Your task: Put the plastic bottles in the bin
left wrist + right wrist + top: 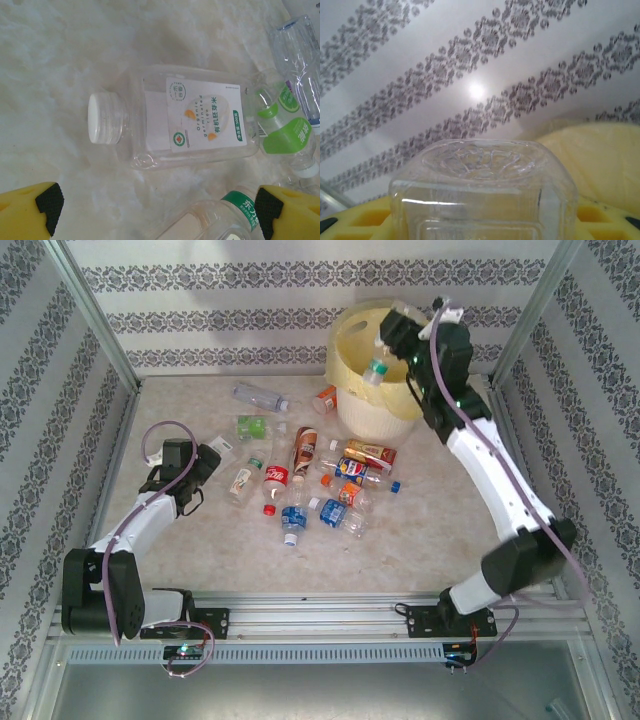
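Observation:
The right gripper goes down toward the bin's opening next and releases the clear plastic bottle [377, 368] there, since the bag-lined opening lies below the gripper.
The bin [385, 412], a white bucket lined with a pale yellow bag [607, 155], stands at the back right. My right gripper [390, 340] hangs over its mouth, shut on a clear plastic bottle [377, 368] whose green-collared neck points down; the bottle's ribbed base [482, 187] sits between the yellow fingers. My left gripper [212, 465] is open and low at the left of the bottle pile [310, 480]. Its pads [50, 202] stand wide apart, just short of a square clear bottle with a white cap [185, 117]. A green-collared bottle [235, 210] lies by the right pad.
Several bottles lie mid-table: a red cola one [275, 478], a brown one [305, 448], blue ones [293, 517], a green-labelled one [253, 426] [285, 130]. A red bottle [325, 398] lies beside the bin. The caps [268, 509] are on the bottles. Patterned walls enclose three sides.

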Robot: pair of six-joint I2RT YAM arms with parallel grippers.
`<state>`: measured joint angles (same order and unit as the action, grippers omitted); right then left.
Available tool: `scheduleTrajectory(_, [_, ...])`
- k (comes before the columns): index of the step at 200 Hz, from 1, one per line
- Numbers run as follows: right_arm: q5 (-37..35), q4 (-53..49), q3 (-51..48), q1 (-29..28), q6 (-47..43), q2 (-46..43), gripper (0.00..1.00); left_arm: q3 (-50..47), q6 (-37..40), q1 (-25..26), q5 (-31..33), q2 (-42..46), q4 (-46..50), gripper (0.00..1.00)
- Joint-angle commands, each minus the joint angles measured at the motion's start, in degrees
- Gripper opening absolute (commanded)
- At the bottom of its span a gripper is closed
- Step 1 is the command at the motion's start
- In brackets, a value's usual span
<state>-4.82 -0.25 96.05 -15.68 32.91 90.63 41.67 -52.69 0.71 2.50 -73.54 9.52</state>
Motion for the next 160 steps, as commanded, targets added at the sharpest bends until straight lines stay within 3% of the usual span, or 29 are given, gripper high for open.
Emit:
scheduleTrajectory(1, [2.0,-0.2,10.2,2.4,-1.9,7.2,0.36,0.7,2.3,0.2,-1.8,-1.1,2.4,0.99])
scheduleTrajectory(24, [0.1,0.1,15.9,2.7,-6.6,14.3,0.38,1.8,2.8,-0.2,-2.2,-1.9,4.7,0.99])
scheduleTrajectory(71, [7.2,-3.5,26.3,3.4,-9.0,26.1,0.40,1.3,5.8,-0.9,-5.4,-1.4,4.4,0.99])
scheduleTrajectory(96, [11.1,-4.7,28.4,2.9,-8.3,29.3,0.44,0.1,9.8,-0.9,-11.0,-0.1,0.5,0.99])
scheduleTrajectory(132, [14.4,-4.8,29.5,1.9,-6.4,32.7,0.48,0.8,16.6,-0.8,-15.7,1.7,2.4,1.00])
scheduleTrajectory(160, [14.7,-4.5,29.9,1.0,-4.3,34.4,0.51,0.3,19.8,-0.6,-16.5,2.8,3.8,1.00])
